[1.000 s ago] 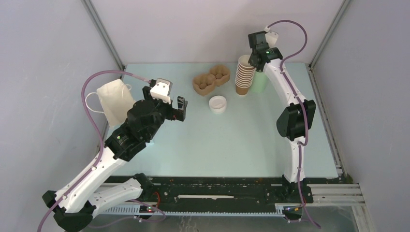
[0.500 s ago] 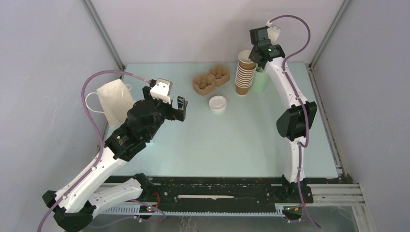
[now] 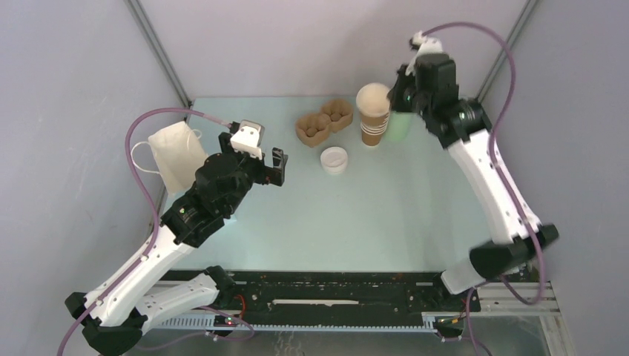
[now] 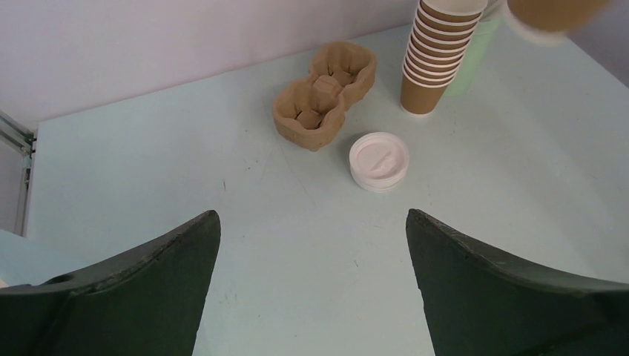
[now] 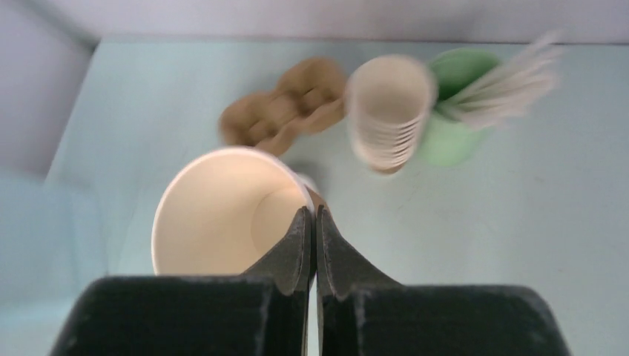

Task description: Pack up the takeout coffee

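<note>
My right gripper carries the cup back and down to the empty table next, nearer than the white lid (image 3: 334, 159), to let go of it there.
The takeout coffee's cup (image 3: 373, 99) is a single brown paper cup with a cream inside and no lid on it. My right gripper (image 5: 312, 211) is shut on its wall, one finger inside and one outside, and holds the cup (image 5: 222, 208) in the air above the tall stack of brown cups (image 3: 374, 130). The same cup's base (image 4: 552, 15) shows at the top right of the left wrist view. The round white lid (image 3: 334, 159) lies flat on the table, in front of the stack. My left gripper (image 4: 311, 222) hangs wide open and empty above the table, well short of the lid (image 4: 379, 160).
A brown two-cup pulp carrier (image 3: 324, 122) sits left of the stack. A pale green cup of sticks (image 5: 452, 126) stands just right of the stack (image 5: 389, 111). A paper bag (image 3: 176, 154) stands open at the far left, beside the left arm. Grey walls close in the table.
My right gripper closed on the top cup's wall and lifted it off the stack, the arm swinging up and to the right. The left arm has not moved.
</note>
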Controlling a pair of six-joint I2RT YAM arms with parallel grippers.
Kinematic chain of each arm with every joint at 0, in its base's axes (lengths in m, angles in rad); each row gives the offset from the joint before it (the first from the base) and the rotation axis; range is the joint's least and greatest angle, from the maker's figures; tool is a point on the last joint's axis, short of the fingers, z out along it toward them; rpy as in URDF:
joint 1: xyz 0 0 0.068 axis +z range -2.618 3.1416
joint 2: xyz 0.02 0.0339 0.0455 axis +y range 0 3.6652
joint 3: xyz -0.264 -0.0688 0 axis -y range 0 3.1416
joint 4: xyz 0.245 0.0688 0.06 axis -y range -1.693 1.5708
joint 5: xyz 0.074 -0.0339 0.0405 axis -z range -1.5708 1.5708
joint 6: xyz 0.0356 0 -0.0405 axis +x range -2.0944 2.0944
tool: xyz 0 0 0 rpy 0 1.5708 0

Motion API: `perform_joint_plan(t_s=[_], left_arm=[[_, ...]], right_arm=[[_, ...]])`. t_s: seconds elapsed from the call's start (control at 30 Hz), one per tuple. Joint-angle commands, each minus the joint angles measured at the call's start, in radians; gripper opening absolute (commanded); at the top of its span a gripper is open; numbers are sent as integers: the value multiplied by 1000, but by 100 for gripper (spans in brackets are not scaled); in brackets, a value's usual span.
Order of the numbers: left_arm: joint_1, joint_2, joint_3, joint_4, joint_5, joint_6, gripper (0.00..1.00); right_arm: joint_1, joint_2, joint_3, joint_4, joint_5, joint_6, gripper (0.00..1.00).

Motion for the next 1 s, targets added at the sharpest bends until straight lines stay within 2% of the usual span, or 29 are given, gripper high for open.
perform_joint_plan(t_s=[0.0, 0.13, 0.3, 0.53, 0.73, 0.97], left_arm=[[-6, -4, -11, 31, -45, -6, 100], [-5, 5, -5, 25, -79, -17, 100], [-6, 16, -1, 21, -65, -23, 100], [-5, 9, 3, 14, -58, -22, 100], [-5, 13, 0, 16, -58, -20, 100], [-6, 15, -2, 17, -53, -22, 100]], right_arm=[[155, -168, -293, 74, -211, -151, 0], [263, -295, -574, 185, -297, -45, 0], [397, -345, -758, 257, -204, -3, 0], [437, -318, -938, 417, -210, 48, 0], [458, -328, -1066, 552, -93, 71, 0], [462, -356, -1210, 711, -68, 78, 0]])
